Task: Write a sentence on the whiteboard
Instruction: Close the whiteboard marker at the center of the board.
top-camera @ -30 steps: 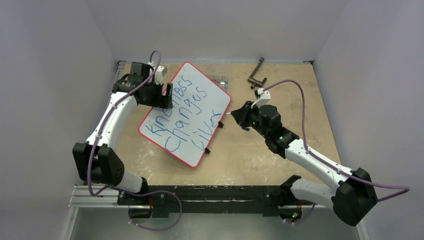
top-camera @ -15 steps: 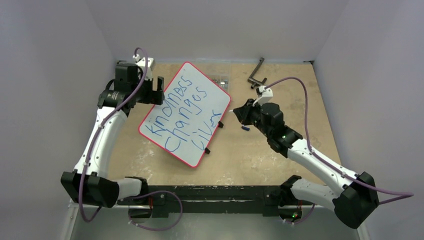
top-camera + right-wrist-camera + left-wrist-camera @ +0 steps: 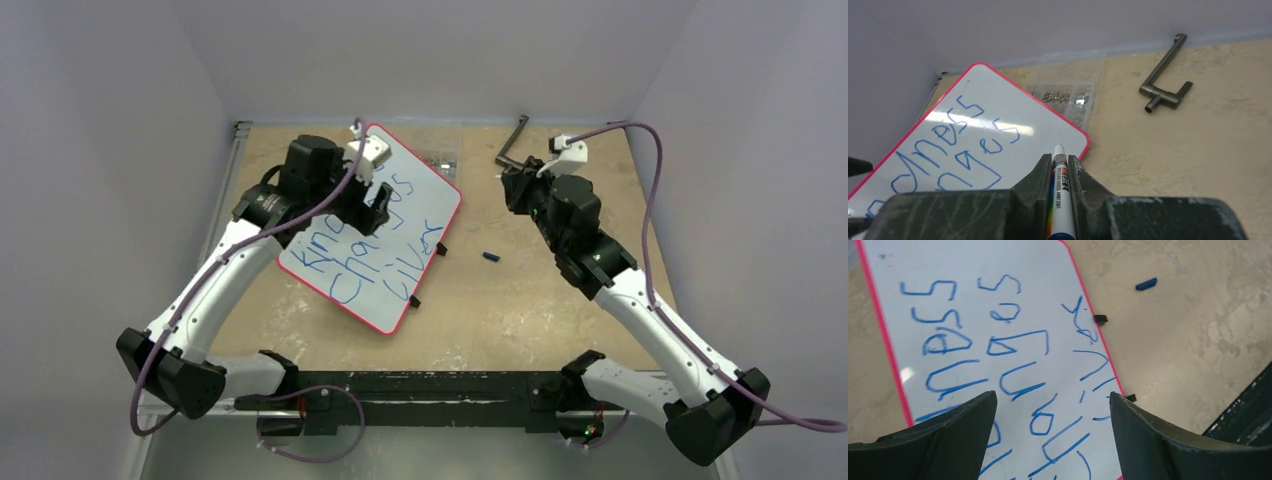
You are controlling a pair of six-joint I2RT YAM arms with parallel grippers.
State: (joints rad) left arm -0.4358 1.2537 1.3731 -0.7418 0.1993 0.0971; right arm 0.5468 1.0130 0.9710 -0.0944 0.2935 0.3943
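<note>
My left gripper moves to the right in the top view and down onto the small blue marker cap [image 3: 490,257] [image 3: 1146,284] next, since the white marker's tip stands uncovered.
The whiteboard [image 3: 425,210], white with a red rim, lies tilted on the table left of centre. The sentence [image 3: 352,272] fills it in blue slanted lines; my left arm covers part of it. My left gripper [image 3: 376,205] hovers over the board's upper half, open and empty; in the left wrist view [image 3: 1053,395] the blue letters [image 3: 1013,340] show between its fingers. My right gripper [image 3: 516,186] is right of the board, apart from it, shut on a white marker [image 3: 1061,190] whose tip points toward the board's far corner [image 3: 1068,135]. A small blue cap [image 3: 490,257] lies on the table.
A clear compartment box [image 3: 438,158] sits at the board's far corner. A metal crank handle [image 3: 513,146] lies at the back, near my right gripper. Black clips [image 3: 414,301] stick out of the board's right edge. Walls close in on three sides.
My left gripper swung from the board's left edge to above its upper half. My right gripper drew back from the board's right edge toward the far right, still holding the marker.
</note>
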